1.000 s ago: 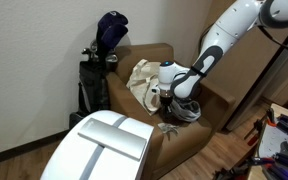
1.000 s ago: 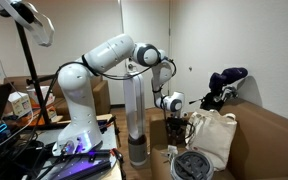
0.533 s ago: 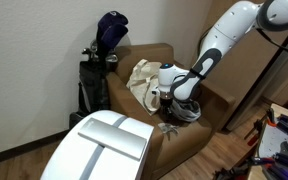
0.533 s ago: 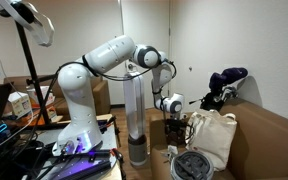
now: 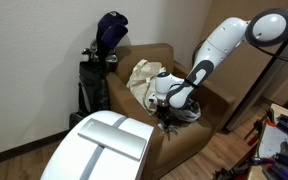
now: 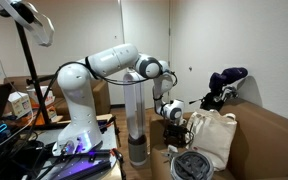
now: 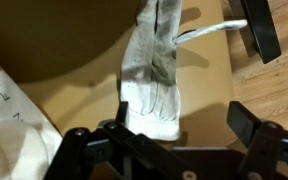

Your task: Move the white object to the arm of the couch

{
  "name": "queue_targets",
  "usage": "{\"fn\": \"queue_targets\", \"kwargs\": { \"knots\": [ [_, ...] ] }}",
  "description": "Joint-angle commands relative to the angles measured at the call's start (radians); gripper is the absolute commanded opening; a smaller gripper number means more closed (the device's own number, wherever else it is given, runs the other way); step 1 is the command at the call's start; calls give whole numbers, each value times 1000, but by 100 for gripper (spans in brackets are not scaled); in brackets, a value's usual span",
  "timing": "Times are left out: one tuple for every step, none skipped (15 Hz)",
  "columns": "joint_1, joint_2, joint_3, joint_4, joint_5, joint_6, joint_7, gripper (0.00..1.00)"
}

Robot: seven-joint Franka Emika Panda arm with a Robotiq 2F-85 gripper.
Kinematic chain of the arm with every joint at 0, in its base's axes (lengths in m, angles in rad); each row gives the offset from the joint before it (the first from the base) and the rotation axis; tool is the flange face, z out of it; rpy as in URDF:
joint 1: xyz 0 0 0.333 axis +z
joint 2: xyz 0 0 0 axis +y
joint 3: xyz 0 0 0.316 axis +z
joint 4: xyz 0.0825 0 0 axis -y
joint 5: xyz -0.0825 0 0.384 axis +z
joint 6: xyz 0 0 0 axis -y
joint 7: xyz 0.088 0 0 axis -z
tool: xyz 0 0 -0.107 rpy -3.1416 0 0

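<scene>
My gripper is open and will lower, moving slightly to the left in the wrist view, around the white-grey cloth's wide end point(image 7: 153, 112), because that end is off-center between my fingers.
The white object is a cloth point(image 7: 154, 70) that lies flat on the tan couch point(image 7: 209, 80) in the wrist view. My gripper point(image 7: 184, 125) hovers just above it, open. The cloth's wide end sits by the left finger point(image 7: 119, 112); the right finger point(image 7: 256, 122) stands well clear. Nothing is held between the fingers. In both exterior views the gripper point(image 5: 164, 110) point(image 6: 172, 122) hangs over the brown couch point(image 5: 149, 55); the cloth itself is visible there.
A cream tote bag point(image 5: 142, 78) point(image 6: 212, 135) rests on the couch seat. A golf bag point(image 5: 99, 60) leans beside the couch. A round grey object point(image 6: 192, 163) sits near the couch arm. A large white rounded cover point(image 5: 104, 145) fills the foreground.
The jaws have stayed open and the cloth lies free on the couch. The wrist has shifted slightly lower and sideways over the couch.
</scene>
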Motion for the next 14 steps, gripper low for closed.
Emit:
{"fn": "queue_targets", "kwargs": {
  "knots": [
    [-5,81,28,98,13,-40,-77,100],
    [-3,104,26,120,13,-43,-87,100],
    [2,131,19,148,11,-41,-94,100],
    [2,153,20,172,12,-47,-106,100],
    [7,174,16,195,11,-41,-111,100],
    [9,193,15,215,10,-40,-121,100],
    [15,210,11,236,7,-37,-127,100],
    [15,227,14,256,10,-39,-137,100],
    [13,243,19,276,13,-45,-150,100],
    [15,256,18,293,14,-45,-159,75],
    [19,235,11,271,13,-38,-157,74],
    [18,220,11,251,16,-32,-161,67],
    [18,219,10,255,16,-30,-163,60],
    [16,216,13,255,18,-29,-167,53]
  ]
}}
